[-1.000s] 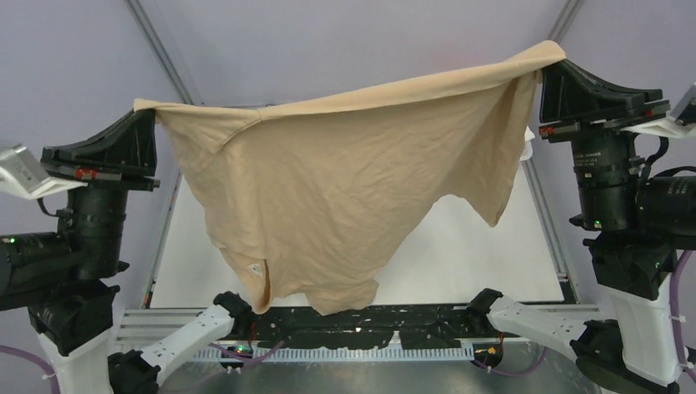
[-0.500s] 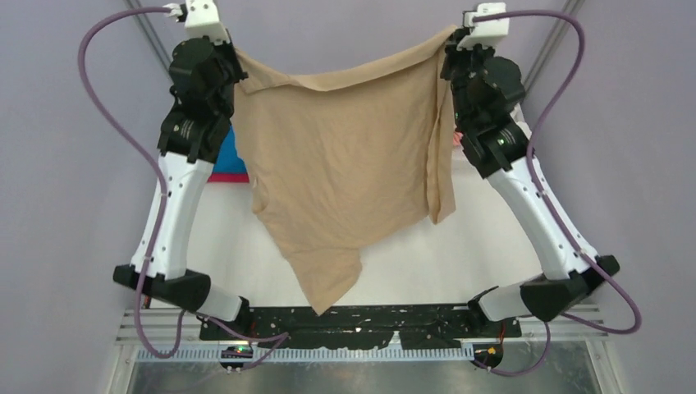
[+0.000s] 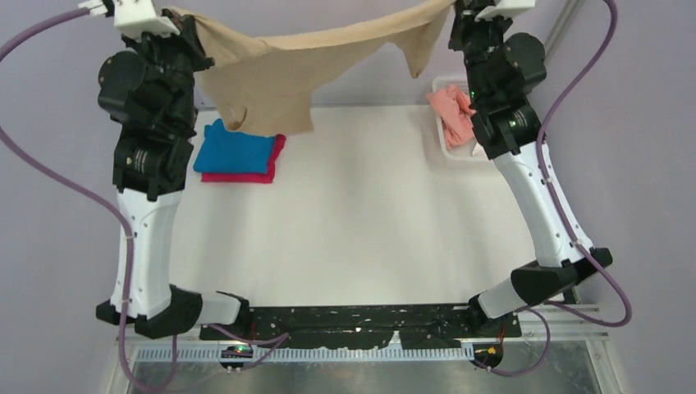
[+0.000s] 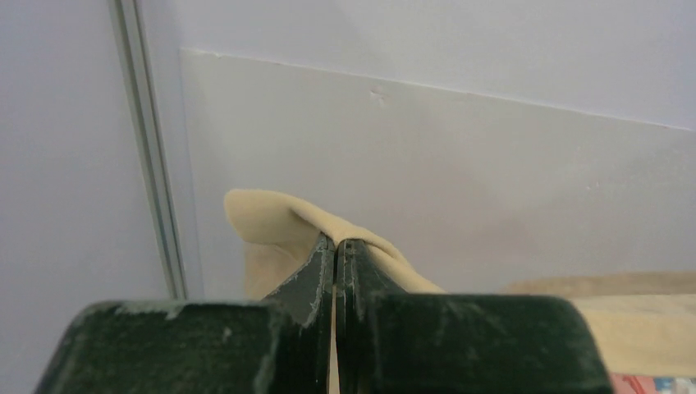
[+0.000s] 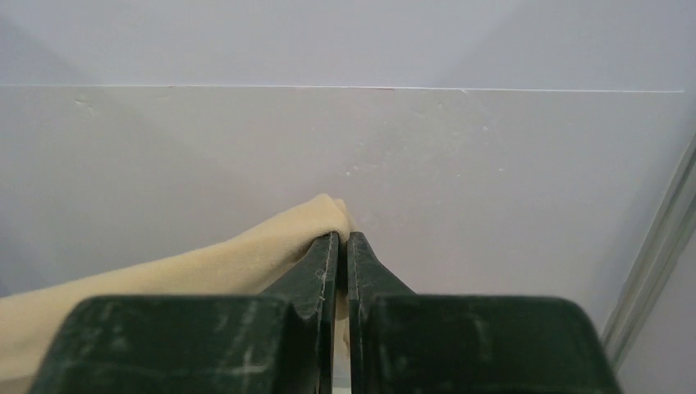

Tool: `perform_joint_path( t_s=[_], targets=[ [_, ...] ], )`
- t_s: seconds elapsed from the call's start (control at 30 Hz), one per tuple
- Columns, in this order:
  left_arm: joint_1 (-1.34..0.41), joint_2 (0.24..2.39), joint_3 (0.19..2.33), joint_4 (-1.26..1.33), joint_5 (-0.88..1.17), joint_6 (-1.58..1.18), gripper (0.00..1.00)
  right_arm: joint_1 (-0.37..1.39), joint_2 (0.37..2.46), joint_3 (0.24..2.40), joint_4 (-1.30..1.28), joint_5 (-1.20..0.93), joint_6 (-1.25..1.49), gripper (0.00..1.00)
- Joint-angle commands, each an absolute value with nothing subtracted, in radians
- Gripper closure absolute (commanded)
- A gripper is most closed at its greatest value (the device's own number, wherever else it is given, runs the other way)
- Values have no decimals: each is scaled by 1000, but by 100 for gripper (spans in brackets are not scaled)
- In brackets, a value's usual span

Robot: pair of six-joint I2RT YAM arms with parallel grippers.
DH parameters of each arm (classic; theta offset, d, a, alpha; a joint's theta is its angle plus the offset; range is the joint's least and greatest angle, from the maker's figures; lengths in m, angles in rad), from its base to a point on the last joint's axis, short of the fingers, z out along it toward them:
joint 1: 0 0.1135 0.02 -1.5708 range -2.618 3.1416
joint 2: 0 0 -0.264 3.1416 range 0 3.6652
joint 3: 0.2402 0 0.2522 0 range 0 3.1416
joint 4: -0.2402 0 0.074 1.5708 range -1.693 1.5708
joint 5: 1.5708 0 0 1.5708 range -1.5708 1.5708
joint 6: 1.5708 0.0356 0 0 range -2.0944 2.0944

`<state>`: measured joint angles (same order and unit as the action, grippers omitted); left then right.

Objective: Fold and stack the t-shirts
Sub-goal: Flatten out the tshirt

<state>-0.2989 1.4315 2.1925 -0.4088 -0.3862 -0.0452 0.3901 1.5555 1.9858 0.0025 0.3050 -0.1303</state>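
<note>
My right gripper pulls the tan t-shirt's corner back and down to the clear near part of the white table next, then lets go.
The tan t-shirt [image 3: 271,74] is stretched in the air between my two grippers, high over the far end of the table. Its body sags and hangs at the left, above the folded stack. My left gripper [image 3: 179,18] is shut on one corner, and the left wrist view shows cloth [image 4: 267,217] draped over its closed tips [image 4: 336,243]. At the other corner my right gripper [image 3: 454,8] is shut too, with cloth [image 5: 246,254] pinched at its tips [image 5: 337,236]. A folded blue t-shirt [image 3: 234,149] lies on a folded magenta one [image 3: 246,176] at the far left.
At the far right stands a white basket [image 3: 455,156] holding a salmon-pink t-shirt [image 3: 454,111]. The white table [image 3: 369,222] runs from the stack to the arm bases. Metal frame posts rise at both far corners.
Both arms have reached away toward the far end. The tan t-shirt went with them, from hanging high over the table's middle to stretched high at the back.
</note>
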Motion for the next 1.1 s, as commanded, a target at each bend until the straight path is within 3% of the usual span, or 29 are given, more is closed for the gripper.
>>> perform_joint_path(
  t_s=[0.0, 0.23, 0.4, 0.73, 1.07],
  targets=[
    [-295, 1312, 1923, -270, -346, -40, 100, 389, 1409, 1772, 130, 281, -115, 94],
    [-303, 1112, 1325, -211, -171, -204, 100, 389, 1217, 1193, 289, 240, -135, 94],
    [-314, 1032, 934, -65, -106, -400, 100, 388, 1202, 983, 301, 240, -82, 94],
    [-382, 1133, 745, -160, 20, -570, 100, 388, 1176, 788, 10, 309, 186, 94],
    [-521, 1000, 709, -445, -114, -651, 100, 388, 1085, 838, -349, 400, 284, 94]
  ],
)
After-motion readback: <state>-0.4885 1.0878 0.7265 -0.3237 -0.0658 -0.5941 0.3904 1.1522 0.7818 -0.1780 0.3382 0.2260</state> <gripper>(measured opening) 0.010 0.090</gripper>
